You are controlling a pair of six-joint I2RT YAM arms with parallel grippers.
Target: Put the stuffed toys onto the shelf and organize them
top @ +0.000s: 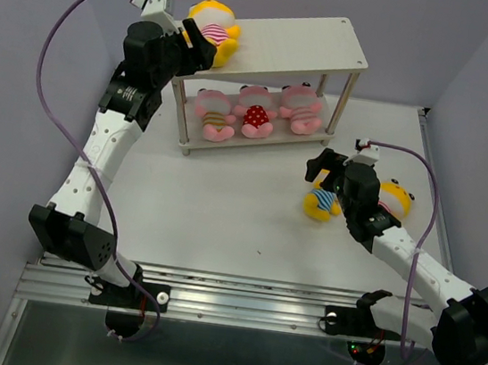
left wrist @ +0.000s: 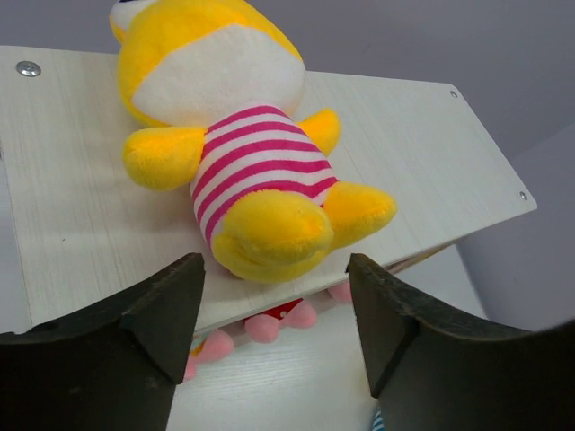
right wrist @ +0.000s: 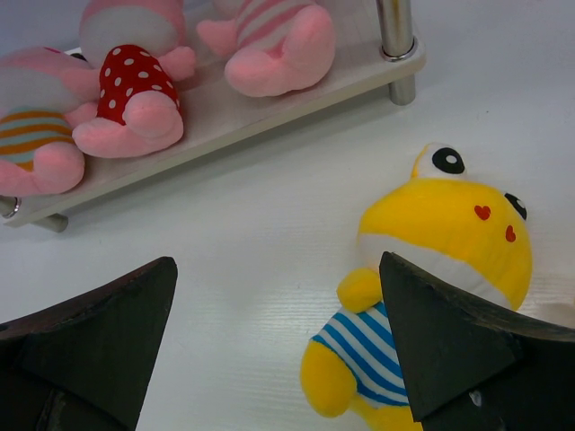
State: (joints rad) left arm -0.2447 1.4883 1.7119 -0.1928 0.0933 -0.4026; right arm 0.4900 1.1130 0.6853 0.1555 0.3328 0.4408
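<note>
My right gripper comes down toward the tabletop next until its fingers straddle the blue-striped toy's yellow leg (top: 314, 211), since that leg sticks out clear of the toy's shirt.
The shelf (top: 335, 34) stands at the back. A yellow toy with pink stripes (top: 214, 29) lies on its top board (left wrist: 72, 215), and in the left wrist view (left wrist: 243, 171) it lies just beyond my fingers. My left gripper (top: 192, 47) (left wrist: 274, 305) is open and empty at that board's near edge. Three pink toys (top: 255, 114) lie on the lower board (right wrist: 225, 126). My right gripper (top: 322, 168) (right wrist: 274, 341) is open over the table, with a yellow blue-striped toy (top: 321, 203) (right wrist: 431, 269) by its right finger. Another yellow toy (top: 397, 199) lies partly behind the right arm.
The shelf's metal leg (right wrist: 395, 36) stands close beyond the blue-striped toy. The purple cable (top: 60, 77) loops from the left arm. Purple walls close in the table on three sides.
</note>
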